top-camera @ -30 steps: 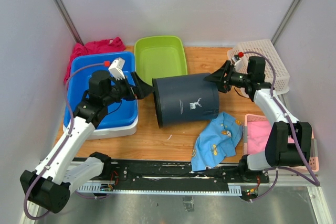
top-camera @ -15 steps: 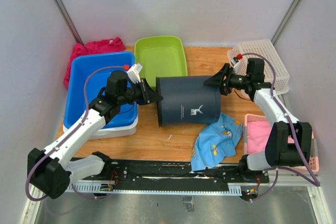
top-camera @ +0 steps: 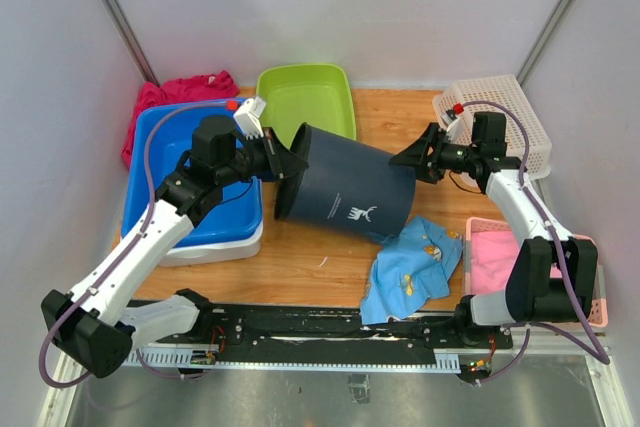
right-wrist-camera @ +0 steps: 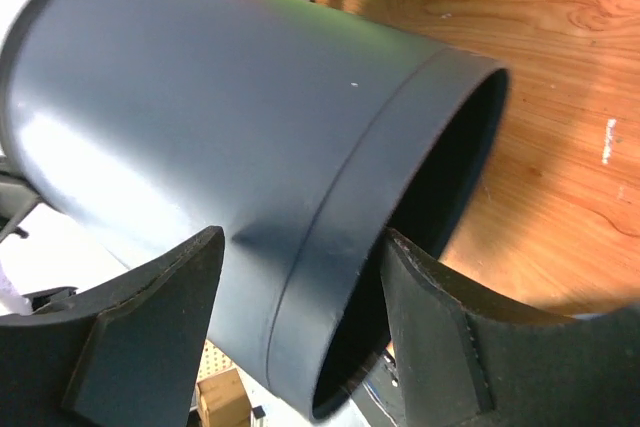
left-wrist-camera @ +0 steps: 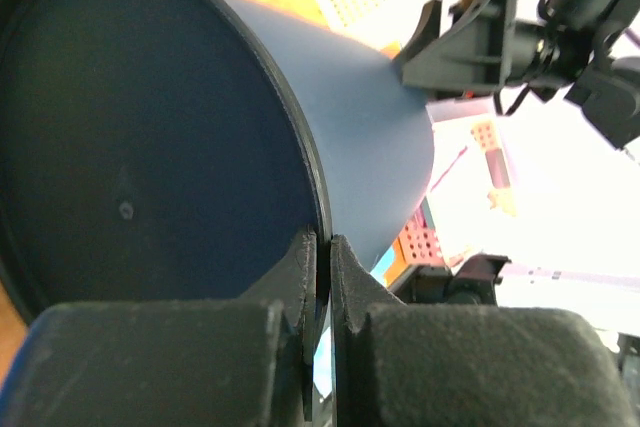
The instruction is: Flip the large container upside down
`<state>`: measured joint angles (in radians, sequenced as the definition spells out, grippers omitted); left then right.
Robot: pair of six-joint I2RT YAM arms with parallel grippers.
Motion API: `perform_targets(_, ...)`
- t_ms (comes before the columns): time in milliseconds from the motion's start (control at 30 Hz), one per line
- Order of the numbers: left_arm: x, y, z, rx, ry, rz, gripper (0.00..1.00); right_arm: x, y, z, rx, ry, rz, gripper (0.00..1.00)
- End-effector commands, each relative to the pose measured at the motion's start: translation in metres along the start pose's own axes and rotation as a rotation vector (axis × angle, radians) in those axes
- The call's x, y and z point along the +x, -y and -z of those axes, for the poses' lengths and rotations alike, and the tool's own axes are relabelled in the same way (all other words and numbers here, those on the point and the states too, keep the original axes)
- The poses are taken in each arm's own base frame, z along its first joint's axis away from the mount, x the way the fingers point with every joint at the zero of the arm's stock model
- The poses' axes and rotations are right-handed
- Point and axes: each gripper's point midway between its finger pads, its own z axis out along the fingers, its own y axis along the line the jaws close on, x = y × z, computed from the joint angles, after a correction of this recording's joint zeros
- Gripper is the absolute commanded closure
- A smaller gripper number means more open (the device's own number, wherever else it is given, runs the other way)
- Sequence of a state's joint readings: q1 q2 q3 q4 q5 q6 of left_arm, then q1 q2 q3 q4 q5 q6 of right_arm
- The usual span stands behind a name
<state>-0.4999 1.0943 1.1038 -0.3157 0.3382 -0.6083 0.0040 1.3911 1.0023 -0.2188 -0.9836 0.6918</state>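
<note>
The container (top-camera: 345, 192) lies tilted, so I should swing my left gripper up and to the right in the top view, over the container's open end (top-camera: 400, 199), to let go of the rim of the container's base.
The large container (top-camera: 345, 192) is a dark blue-grey cylinder lying tilted on the wooden table, its closed base toward the left and raised, its open mouth toward the right. My left gripper (top-camera: 290, 160) is shut on the base's rim; in the left wrist view the fingers (left-wrist-camera: 322, 240) pinch that thin edge beside the dark base disc (left-wrist-camera: 130, 127). My right gripper (top-camera: 405, 160) stands open at the mouth end. In the right wrist view its gripper (right-wrist-camera: 300, 237) straddles the container's wall (right-wrist-camera: 200, 97), one finger outside, one inside the mouth, with gaps on both sides.
A green tub (top-camera: 305, 107) sits right behind the container and a blue tub (top-camera: 170, 147) lies under my left arm, with red cloth (top-camera: 180, 89) behind it. A white basket (top-camera: 515, 107) is at the back right, a pink basket (top-camera: 500, 257) front right, a blue cloth (top-camera: 415, 262) beside the container.
My left gripper moved right from over the blue tub, shut on the base rim and lifted it, tilting the container. The right gripper stayed open at the mouth.
</note>
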Motion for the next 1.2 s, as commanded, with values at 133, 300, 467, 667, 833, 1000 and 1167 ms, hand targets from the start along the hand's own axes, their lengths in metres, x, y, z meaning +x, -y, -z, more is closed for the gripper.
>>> perform_targets(133, -0.073, 0.035, 0.002, -0.103, 0.21, -0.362, 1.0, -0.001, 0.009, 0.009, 0.077, 0.023, 0.022, 0.34)
perform_targets(300, -0.053, 0.048, -0.021, -0.097, 0.143, -0.473, 1.0, -0.002, 0.013, 0.019, 0.143, 0.052, 0.038, 0.34)
perform_targets(467, -0.021, 0.078, -0.048, -0.016, 0.068, -0.515, 1.0, -0.015, 0.031, 0.049, 0.332, 0.186, 0.049, 0.34)
perform_targets(667, 0.002, 0.096, -0.081, 0.036, 0.035, -0.497, 1.0, -0.024, 0.048, 0.085, 0.544, 0.347, 0.105, 0.33)
perform_targets(833, 0.008, 0.108, -0.106, 0.067, 0.017, -0.481, 1.0, -0.013, 0.057, 0.085, 0.568, 0.314, 0.08, 0.33)
perform_targets(1000, 0.026, 0.112, -0.127, 0.097, -0.043, -0.468, 0.78, -0.014, 0.049, 0.101, 0.611, 0.357, 0.116, 0.32)
perform_targets(1167, 0.039, 0.121, -0.141, 0.154, -0.09, -0.435, 0.53, -0.021, 0.026, 0.122, 0.628, 0.422, 0.151, 0.29)
